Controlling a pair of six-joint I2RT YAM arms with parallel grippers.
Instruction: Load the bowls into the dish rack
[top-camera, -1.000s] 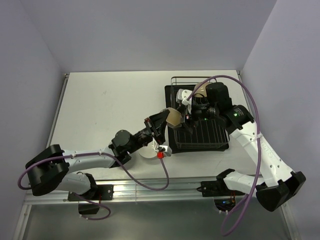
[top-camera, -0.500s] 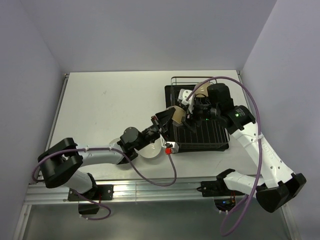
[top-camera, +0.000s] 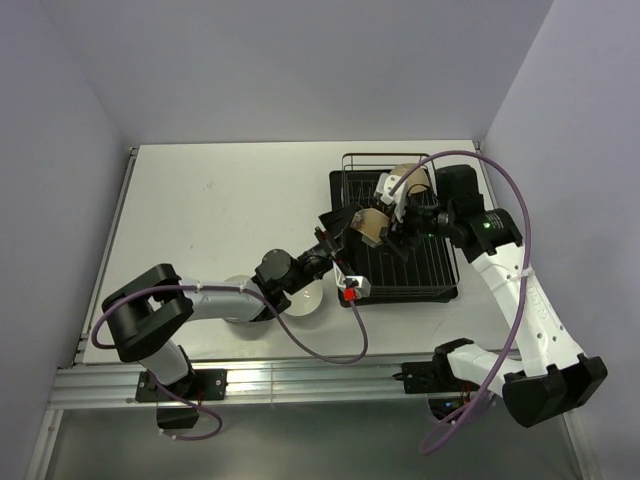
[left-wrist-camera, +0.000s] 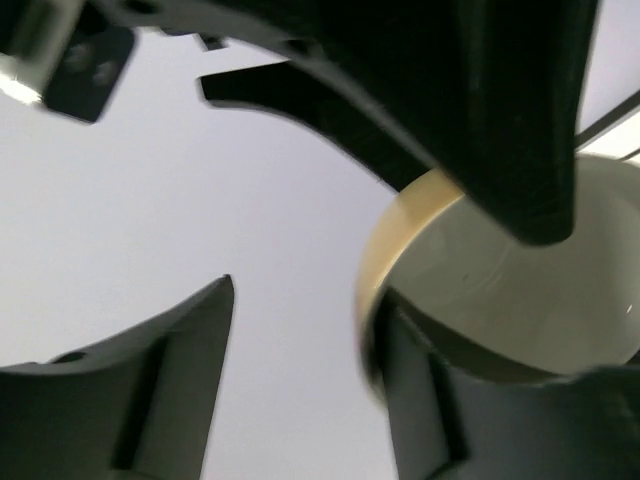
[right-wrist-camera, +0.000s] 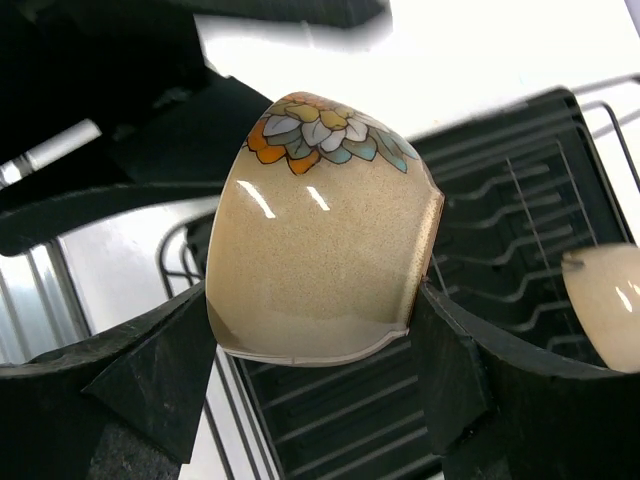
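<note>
My right gripper moves the flowered bowl outward and down into the rack's far corner (top-camera: 362, 180) (right-wrist-camera: 548, 170) beside the second bowl next and releases it, as that spot is empty.
A tan bowl with a flower pattern (right-wrist-camera: 320, 240) hangs over the dish rack (right-wrist-camera: 510, 200), and my right gripper (right-wrist-camera: 315, 305) is shut on it, one finger on each side. From above, that bowl (top-camera: 372, 225) sits over the rack's left part (top-camera: 425, 265), between my right gripper (top-camera: 390, 228) and my left gripper (top-camera: 345, 228). The left gripper (left-wrist-camera: 300, 330) is open; the bowl's rim (left-wrist-camera: 480, 290) still lies between its fingers, just beside its right finger (left-wrist-camera: 430, 400). A second tan bowl (top-camera: 405, 178) stands in the rack's far end. A white bowl (top-camera: 303, 298) lies on the table under the left arm.
The second tan bowl shows at the right edge of the right wrist view (right-wrist-camera: 605, 300). The left arm (top-camera: 220, 300) stretches low across the table toward the rack. Purple cables loop around both arms. Walls close the table at the back and sides.
The left gripper has opened and let go of the tan bowl, while the right gripper has shut on it. Bowl and both grippers have shifted right, over the rack.
</note>
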